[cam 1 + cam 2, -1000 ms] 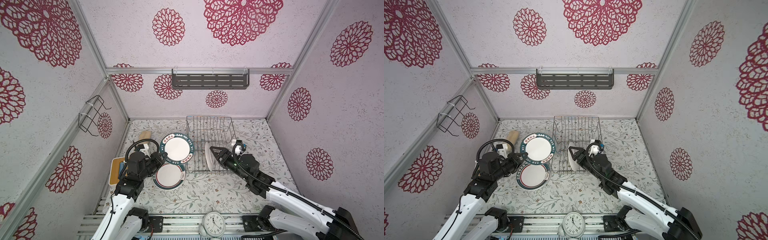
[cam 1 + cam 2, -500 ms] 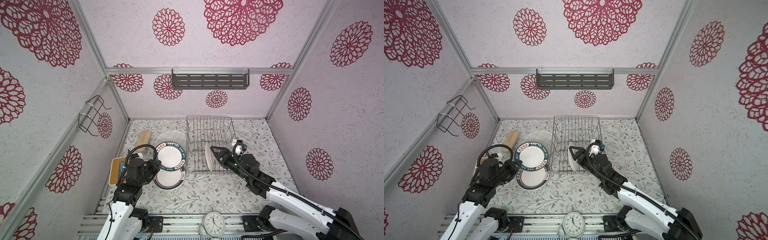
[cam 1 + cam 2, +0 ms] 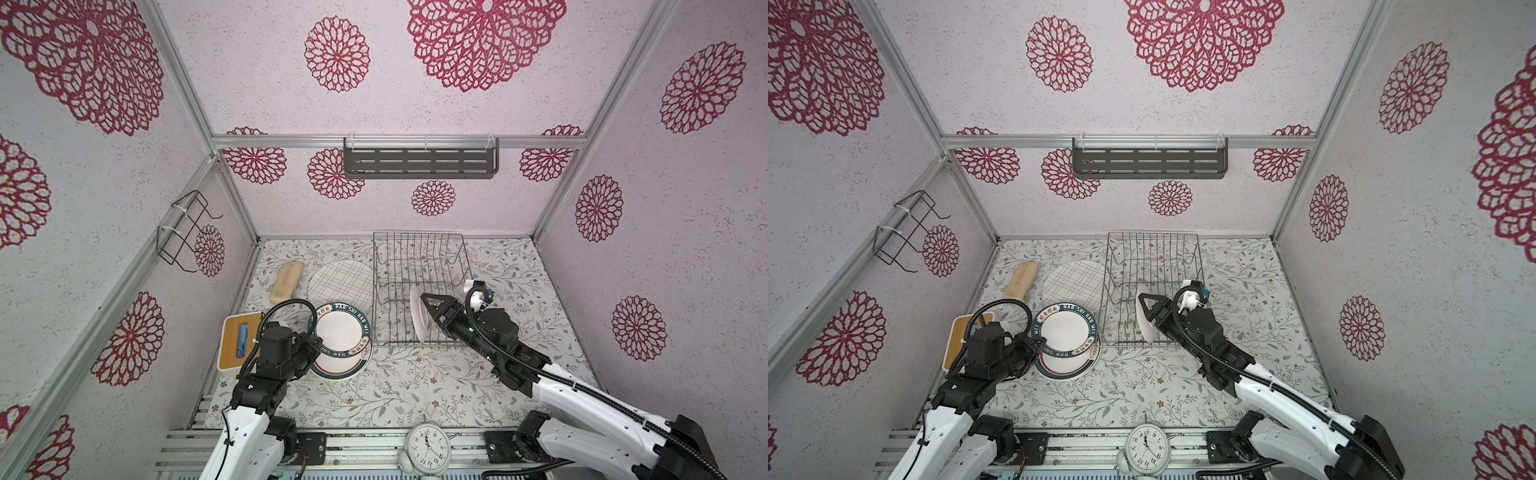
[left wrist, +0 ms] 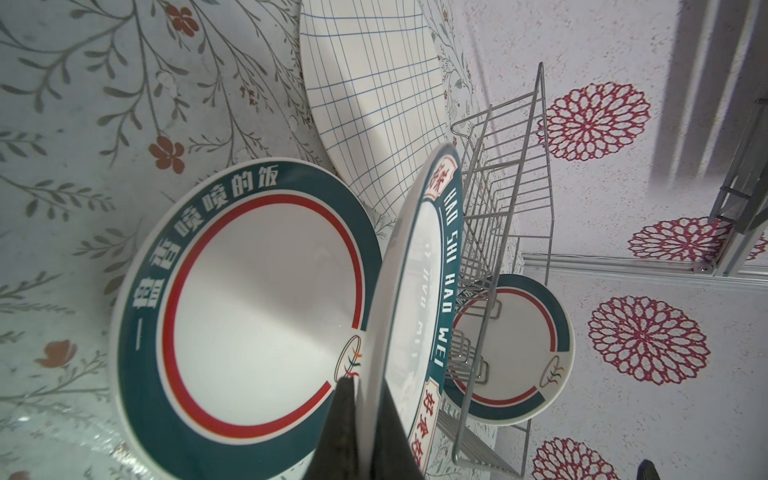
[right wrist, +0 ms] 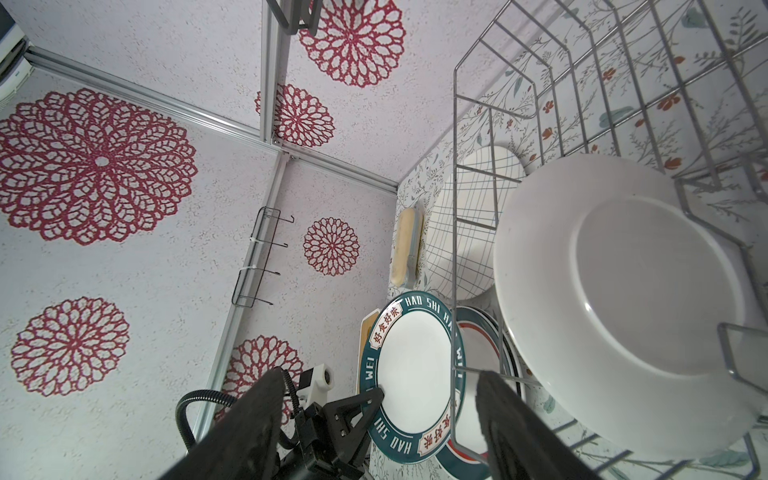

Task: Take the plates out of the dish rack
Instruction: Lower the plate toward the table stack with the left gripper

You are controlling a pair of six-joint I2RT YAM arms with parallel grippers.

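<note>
Next, my left gripper moves down and slightly back, sets the hovering plate onto the flat teal-rimmed plate (image 3: 343, 365) (image 4: 260, 312) below it and releases the hovering plate's rim.
My left gripper (image 4: 368, 401) is shut on the near rim of a teal-rimmed lettered plate (image 3: 343, 328), held tilted just above another teal-rimmed plate (image 3: 337, 370) that lies flat on the table. Behind them the cream grid-lined plate (image 3: 340, 282) also lies flat. The silver wire dish rack (image 3: 419, 253) stands to their right, with one plate (image 3: 417, 311) upright near its front. That plate's white back (image 5: 623, 299) faces my right gripper (image 5: 380, 382), which hangs open just beside it, touching nothing. Both top views show this layout, with the held plate (image 3: 1065, 330) left of the rack (image 3: 1154, 257).
A cream block (image 3: 286, 276) lies at the back left of the table. A wooden board (image 3: 239, 340) sits by my left arm. A white clock (image 3: 428, 446) stands at the front edge. A black wire holder (image 3: 183, 232) hangs on the left wall and a dark grey shelf (image 3: 419, 160) on the back wall.
My left gripper has carried its plate toward the front and lower, over the flat teal-rimmed plate, uncovering the grid plate. The right gripper has barely moved.
</note>
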